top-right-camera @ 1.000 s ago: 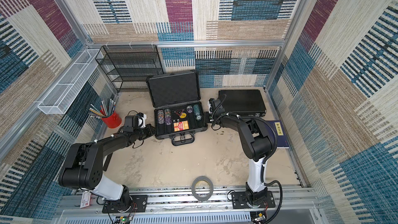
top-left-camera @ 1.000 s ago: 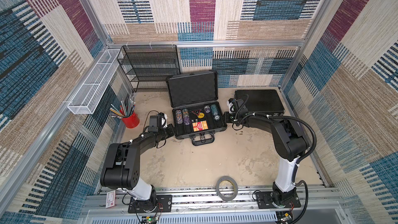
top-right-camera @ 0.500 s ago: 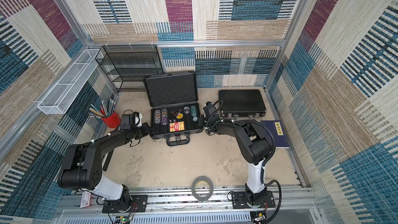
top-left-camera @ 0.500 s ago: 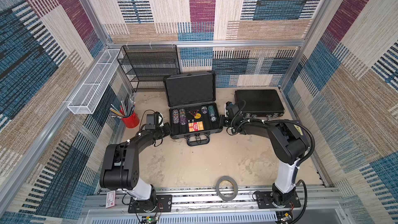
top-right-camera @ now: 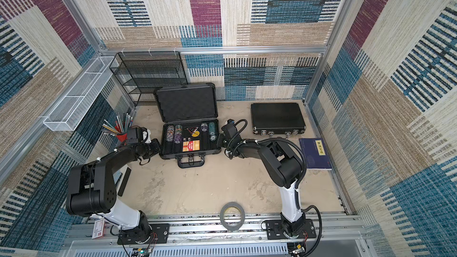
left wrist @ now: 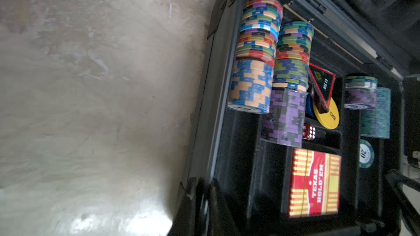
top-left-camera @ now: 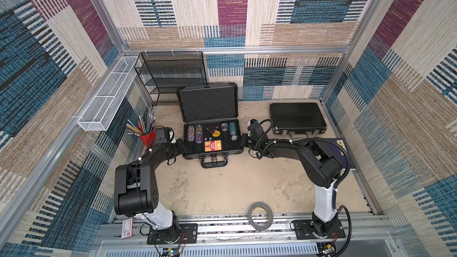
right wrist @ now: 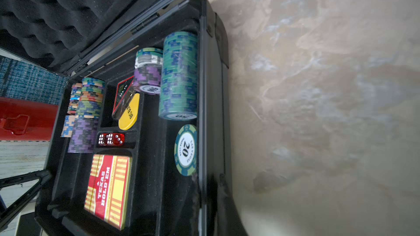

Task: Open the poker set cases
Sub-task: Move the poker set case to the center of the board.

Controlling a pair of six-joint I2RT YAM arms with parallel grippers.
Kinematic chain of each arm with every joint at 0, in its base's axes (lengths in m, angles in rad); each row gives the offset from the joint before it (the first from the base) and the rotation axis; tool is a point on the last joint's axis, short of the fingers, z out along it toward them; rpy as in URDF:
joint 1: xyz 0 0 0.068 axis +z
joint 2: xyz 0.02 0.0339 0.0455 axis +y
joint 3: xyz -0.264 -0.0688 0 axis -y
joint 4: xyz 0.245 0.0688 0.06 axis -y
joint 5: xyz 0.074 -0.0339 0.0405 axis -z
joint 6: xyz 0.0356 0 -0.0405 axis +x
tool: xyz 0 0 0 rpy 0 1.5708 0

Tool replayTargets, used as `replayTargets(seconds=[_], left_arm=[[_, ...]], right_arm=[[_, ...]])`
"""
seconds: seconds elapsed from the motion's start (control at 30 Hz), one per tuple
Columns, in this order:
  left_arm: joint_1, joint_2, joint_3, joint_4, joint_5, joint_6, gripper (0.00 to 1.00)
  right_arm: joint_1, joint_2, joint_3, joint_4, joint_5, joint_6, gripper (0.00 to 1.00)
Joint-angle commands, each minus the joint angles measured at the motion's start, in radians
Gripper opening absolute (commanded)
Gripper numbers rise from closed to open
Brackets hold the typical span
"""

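Note:
My left gripper carries the tray's side toward the red pencil cup next and releases just short of it. The cup stands close beside it, away from the case.
The larger poker set case stands open mid-table, lid upright, its tray holding chip stacks and a red card deck. My left gripper is shut on the tray's left side wall, one finger inside and one outside, as the left wrist view shows. My right gripper is shut the same way on the right side wall, seen close in the right wrist view. The slimmer black case lies closed at the back right, untouched.
A red pencil cup stands just left of my left wrist. A black mesh shelf and a white wire basket line the back left. A dark blue book lies at the right wall. A tape roll rests at the front edge.
The open case has slid left and slightly toward the front, away from the slim black case. Both arms moved with it, and my right gripper closed on its right wall.

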Motion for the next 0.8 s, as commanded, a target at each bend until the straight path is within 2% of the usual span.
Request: replayTargets(seconds=[0.0,0.23,0.77], left_arm=[[0.014,0.016,0.031,0.001,0.022,-0.043,0.03],[0.046,0.084,0.070,0.013,0.035,-0.039,0.05],[0.105,0.152,0.164,-0.011,0.040,-0.003,0.10]], right_arm=[[0.026,0.035,0.026,0.042,-0.188,0.117,0.03],[0.045,0.122,0.120,0.088,-0.242,0.177,0.01],[0.156,0.227,0.248,0.099,-0.268,0.304,0.01]])
